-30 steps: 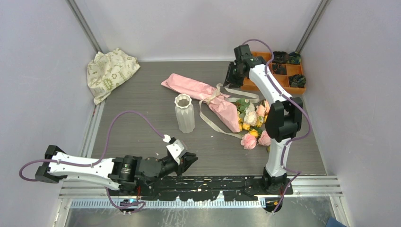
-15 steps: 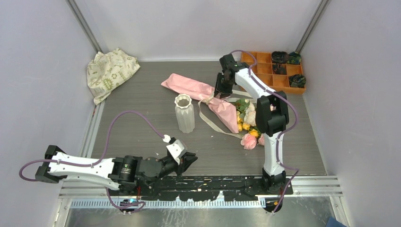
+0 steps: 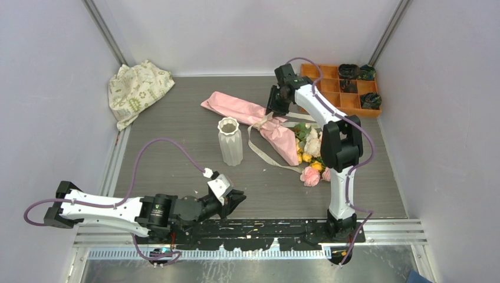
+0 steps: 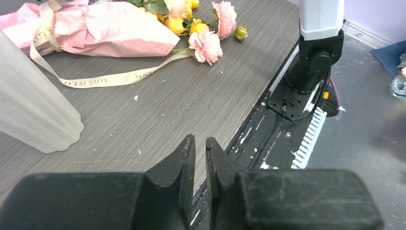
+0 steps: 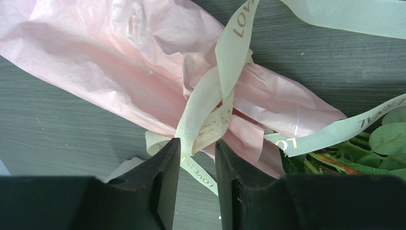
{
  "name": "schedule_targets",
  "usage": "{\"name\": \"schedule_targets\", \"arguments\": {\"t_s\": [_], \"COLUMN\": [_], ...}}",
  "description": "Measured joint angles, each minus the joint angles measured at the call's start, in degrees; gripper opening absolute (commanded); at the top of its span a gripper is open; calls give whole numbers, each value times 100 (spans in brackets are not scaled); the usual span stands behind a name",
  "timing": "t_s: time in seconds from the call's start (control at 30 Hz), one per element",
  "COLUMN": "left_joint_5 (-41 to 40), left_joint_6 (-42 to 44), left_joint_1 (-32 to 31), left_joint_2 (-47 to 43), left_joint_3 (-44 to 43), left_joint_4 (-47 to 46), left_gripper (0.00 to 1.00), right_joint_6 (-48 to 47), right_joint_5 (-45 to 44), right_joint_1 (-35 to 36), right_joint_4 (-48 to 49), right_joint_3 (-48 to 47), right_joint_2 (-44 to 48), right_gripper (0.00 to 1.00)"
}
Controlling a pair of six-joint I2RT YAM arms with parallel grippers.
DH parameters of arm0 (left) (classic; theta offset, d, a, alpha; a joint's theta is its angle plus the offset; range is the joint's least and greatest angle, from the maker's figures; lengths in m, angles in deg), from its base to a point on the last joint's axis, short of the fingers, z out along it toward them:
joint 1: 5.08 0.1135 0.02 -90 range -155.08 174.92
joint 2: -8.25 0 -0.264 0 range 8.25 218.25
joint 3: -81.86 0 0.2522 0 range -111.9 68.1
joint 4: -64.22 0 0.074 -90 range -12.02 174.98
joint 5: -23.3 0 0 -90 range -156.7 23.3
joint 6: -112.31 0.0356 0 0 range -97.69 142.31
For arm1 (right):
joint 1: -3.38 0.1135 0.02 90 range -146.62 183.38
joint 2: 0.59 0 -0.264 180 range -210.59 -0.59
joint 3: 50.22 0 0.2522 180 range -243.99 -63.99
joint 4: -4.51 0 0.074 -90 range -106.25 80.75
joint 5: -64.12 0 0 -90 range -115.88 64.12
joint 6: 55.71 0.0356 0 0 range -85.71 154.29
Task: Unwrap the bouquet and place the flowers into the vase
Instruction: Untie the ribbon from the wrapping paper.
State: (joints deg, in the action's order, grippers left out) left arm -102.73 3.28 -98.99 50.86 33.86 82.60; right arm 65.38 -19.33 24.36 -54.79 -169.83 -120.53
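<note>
The cream ribbon's loop (image 3: 263,121) (image 5: 195,135) is still below my right gripper's open fingers. I will lower that gripper next and shift it slightly left in the top view.
The bouquet (image 3: 247,112) lies on the table as a pink paper cone (image 5: 119,62), with a cream ribbon (image 5: 210,110) knotted round its middle. The flowers (image 3: 315,153) spill out of its right end in peach, pink and yellow, and also show in the left wrist view (image 4: 206,43). The white ribbed vase (image 3: 230,141) stands upright left of the bouquet. My right gripper (image 3: 273,112) hangs over the ribbon knot, open, with a ribbon loop below its fingertips (image 5: 197,142). My left gripper (image 3: 240,197) is held up high near the front edge, with a narrow gap between its fingertips (image 4: 200,139) and nothing in it.
An orange compartment tray (image 3: 354,101) with dark items sits at the back right, behind the right arm. A crumpled patterned cloth bag (image 3: 138,88) lies in the back left corner. Loose ribbon tails (image 4: 115,79) trail across the table between vase and flowers. Walls close in on three sides.
My right gripper swung left from beside the orange tray and came down over the bouquet's ribbon knot. The left arm has not moved.
</note>
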Motion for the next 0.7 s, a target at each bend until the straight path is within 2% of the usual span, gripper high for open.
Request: {"name": "schedule_targets", "arguments": {"t_s": [0.7], "left_joint_5": [-46], "left_joint_6": [-7], "left_joint_1": [0], "left_joint_2": [0], "left_joint_3": [0], "left_joint_4": [31], "left_gripper": [16], "right_joint_6": [212], "right_joint_5": [175], "right_joint_1": [-9], "right_joint_4": [181], "right_joint_3": [-201], "right_joint_2": [-184], "right_gripper": [36]}}
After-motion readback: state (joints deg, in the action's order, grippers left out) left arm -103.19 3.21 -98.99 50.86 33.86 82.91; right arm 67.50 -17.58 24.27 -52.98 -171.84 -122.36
